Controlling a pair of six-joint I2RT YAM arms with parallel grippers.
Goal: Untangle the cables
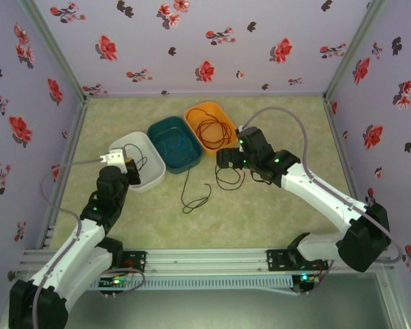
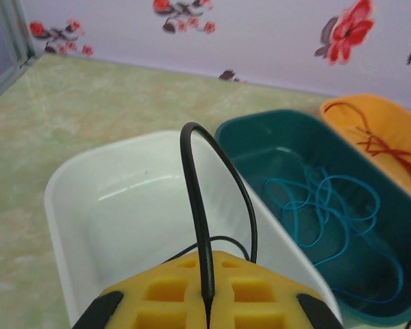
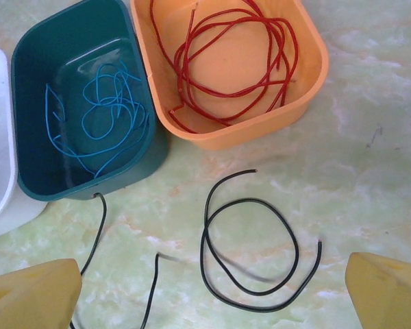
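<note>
The black cable in my left gripper's fingers already hangs over the white tub. My left gripper will go down into that tub next and release the cable there.
My left gripper (image 2: 209, 305) is shut on a black cable (image 2: 198, 226), which arches up from its yellow fingers over the white tub (image 2: 75, 205). From above, the left gripper (image 1: 129, 168) sits at that tub's near side. My right gripper (image 3: 209, 301) is open, its yellow fingers (image 3: 34, 295) spread wide above a looped black cable (image 3: 288, 233) lying on the table. Another black cable (image 3: 151, 288) lies to the left of the loop. A blue cable (image 3: 103, 116) is coiled in the teal tub (image 3: 34, 62). A red cable (image 3: 226, 62) lies in the orange tub (image 3: 315, 62).
The white tub (image 1: 151, 179), teal tub (image 1: 166, 130) and orange tub (image 1: 195, 113) stand side by side mid-table. Floral walls enclose the back and both sides. Tabletop (image 1: 294, 205) with black cables on it lies in front of the tubs, and bare tabletop to the right.
</note>
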